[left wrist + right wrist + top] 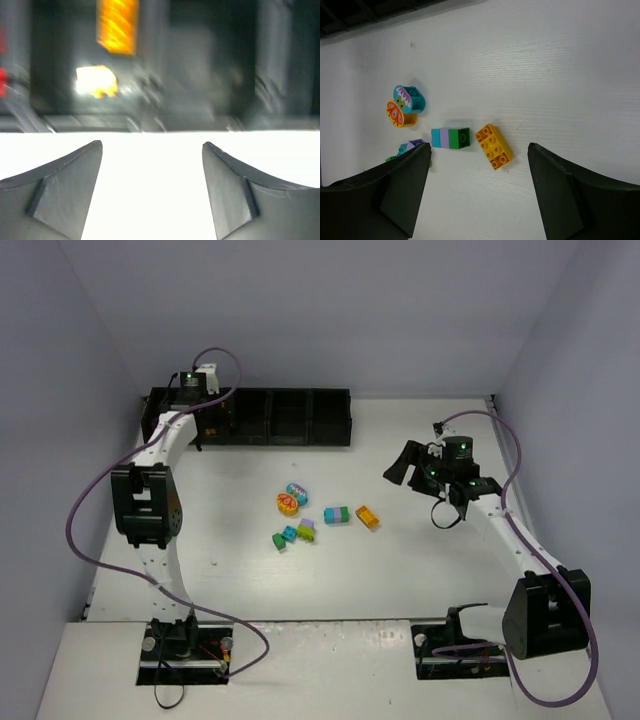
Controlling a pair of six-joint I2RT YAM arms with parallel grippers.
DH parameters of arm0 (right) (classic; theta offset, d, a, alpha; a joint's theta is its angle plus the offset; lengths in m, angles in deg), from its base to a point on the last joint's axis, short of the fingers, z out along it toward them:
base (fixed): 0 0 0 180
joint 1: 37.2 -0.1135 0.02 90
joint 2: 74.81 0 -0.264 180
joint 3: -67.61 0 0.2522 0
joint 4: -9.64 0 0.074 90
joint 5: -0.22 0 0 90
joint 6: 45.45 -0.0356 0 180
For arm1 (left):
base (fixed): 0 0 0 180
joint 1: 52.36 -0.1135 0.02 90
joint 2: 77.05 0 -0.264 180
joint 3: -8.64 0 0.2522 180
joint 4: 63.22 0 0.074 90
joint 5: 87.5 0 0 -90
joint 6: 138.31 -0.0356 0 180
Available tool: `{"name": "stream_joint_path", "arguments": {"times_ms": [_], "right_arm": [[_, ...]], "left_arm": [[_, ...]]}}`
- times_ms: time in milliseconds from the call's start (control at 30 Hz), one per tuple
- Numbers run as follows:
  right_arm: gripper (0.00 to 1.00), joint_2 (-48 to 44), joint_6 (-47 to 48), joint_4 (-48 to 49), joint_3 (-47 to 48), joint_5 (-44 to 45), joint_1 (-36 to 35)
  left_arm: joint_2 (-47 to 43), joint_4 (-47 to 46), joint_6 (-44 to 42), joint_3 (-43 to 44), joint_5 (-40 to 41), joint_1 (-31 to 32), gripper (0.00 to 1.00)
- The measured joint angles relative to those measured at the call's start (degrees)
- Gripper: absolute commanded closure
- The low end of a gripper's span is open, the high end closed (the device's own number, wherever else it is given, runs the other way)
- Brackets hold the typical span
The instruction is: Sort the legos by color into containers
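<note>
The left gripper will move back from the tray (318,432) next, turn and go down astride the orange round lego (287,504), because the cyan one blocks the orange one's far side.
The black five-compartment tray (318,432) stands at the back left. My left gripper (200,412) is open and empty at its left end. The blurred left wrist view shows the open gripper (152,146) over white table facing the tray (210,75), with orange bricks (117,25) and a yellow one (96,81) inside. Loose legos lie mid-table: a cyan round one (297,490), an orange round one (288,504), a cyan-lilac-green brick (336,514) and an orange brick (367,517). My right gripper (405,466) is open above the table, right of them. In its wrist view the gripper (479,148) frames the orange brick (493,146).
Smaller lilac, cyan and green bricks (292,535) lie at the near left of the cluster, partly hidden behind the left finger in the right wrist view (410,146). Grey walls enclose the table on three sides.
</note>
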Motion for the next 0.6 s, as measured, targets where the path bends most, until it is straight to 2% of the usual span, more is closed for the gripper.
{"name": "stream_joint_path", "arguments": {"times_ms": [67, 200, 367, 600], "right_arm": [[0.24, 0.3, 0.4, 0.0, 0.6, -0.2, -0.4], [0.22, 0.8, 1.3, 0.1, 1.5, -0.8, -1.2], [0.21, 2.3, 1.7, 0.0, 1.9, -0.9, -4.2], [0.21, 2.8, 1.7, 0.1, 1.9, -1.0, -7.2]], "left_arm": [[-5.9, 0.5, -2.8, -7.0, -2.1, 2.6, 0.23], [-14.1, 1.7, -8.1, -16.3, -5.5, 11.6, 0.21], [-16.7, 4.7, -12.4, -24.1, -9.5, 22.2, 0.21], [-13.6, 8.5, -14.3, -26.1, -8.7, 23.8, 0.21]]}}
